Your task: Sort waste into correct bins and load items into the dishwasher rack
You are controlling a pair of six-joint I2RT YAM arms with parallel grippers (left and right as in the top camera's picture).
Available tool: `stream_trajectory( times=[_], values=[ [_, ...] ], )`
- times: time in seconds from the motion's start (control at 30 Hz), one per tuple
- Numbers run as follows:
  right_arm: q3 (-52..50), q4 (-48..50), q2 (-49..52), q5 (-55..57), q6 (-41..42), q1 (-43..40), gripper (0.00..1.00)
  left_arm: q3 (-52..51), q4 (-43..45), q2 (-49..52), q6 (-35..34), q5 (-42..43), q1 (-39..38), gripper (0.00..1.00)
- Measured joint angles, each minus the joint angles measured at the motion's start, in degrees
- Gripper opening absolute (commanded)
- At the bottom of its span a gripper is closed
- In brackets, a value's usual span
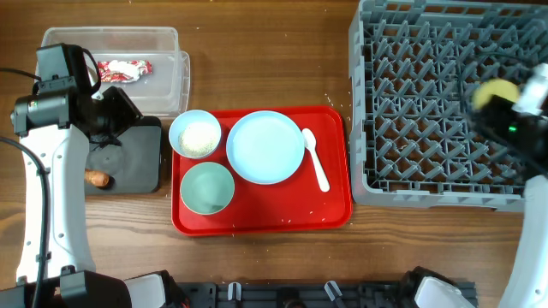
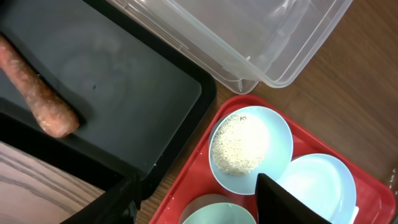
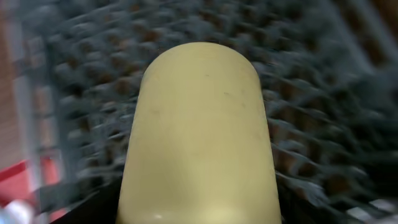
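Note:
My right gripper should first move back toward the near side of the grey rack, to get the yellow cup down onto the rack's wires.
My left gripper (image 2: 196,211) is open and empty over the edge between the black tray (image 2: 124,93) and the red tray. The orange-brown stick (image 2: 40,93) lies in the black tray. The red-and-white wrapper (image 1: 124,70) lies in the clear tub (image 1: 167,51). The pale blue bowl (image 2: 273,127) holds rice grains (image 2: 239,144). The blue plate (image 1: 265,146), green bowl (image 1: 206,188) and white spoon (image 1: 315,158) lie on the red tray. My right gripper (image 3: 199,214) is shut on the yellow cup (image 3: 200,130) above the grey rack (image 1: 411,128); that view is blurred.
The red serving tray (image 1: 334,214) sits mid-table between the black tray and the rack. A few loose grains are scattered on it and on the wood around it. The left arm's white links run down the table's left edge.

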Motion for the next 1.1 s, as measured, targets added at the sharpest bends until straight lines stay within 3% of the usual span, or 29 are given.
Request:
stream_trajectory(
  times=[0.13,0.3,0.37,0.4,0.5,0.57,0.9,1.0,1.1],
  values=[
    [0.11,-0.11,6.54,1.92,2.29,-8.90,0.06,0.00,-0.02,0.00,0.15,-0.26,0.00,0.59],
    [0.11,-0.37,14.80,2.58,4.00,-11.93,0.11,0.00,0.00,0.00,0.15,-0.39,0.00,0.59],
    [0.11,-0.11,17.46,2.56,4.02,-11.93,0.24,0.00,0.00,0.00,0.15,-0.39,0.00,0.59],
    [0.11,0.15,18.69,2.58,4.02,-11.93,0.45,0.00,-0.02,0.00,0.15,-0.39,0.00,0.59],
    [0.11,0.61,20.81,2.56,4.04,-11.93,0.84,0.00,0.00,0.00,0.15,-0.39,0.00,0.60],
    [0.11,1.46,21.14,2.10,4.46,-11.93,0.91,0.00,-0.02,0.00,0.17,-0.39,0.00,0.61],
    [5.05,2.36,15.89,-14.12,3.85,-10.88,0.91,0.00,-0.09,0.00,0.20,-0.39,0.00,0.63],
    [6.25,2.45,8.83,-19.02,1.57,-4.44,0.91,0.00,-0.31,0.00,0.22,-0.37,0.00,0.64],
    [7.30,0.46,3.82,-22.18,-1.40,9.31,0.90,0.00,-0.66,0.00,0.44,-0.39,0.00,0.68]
  ],
)
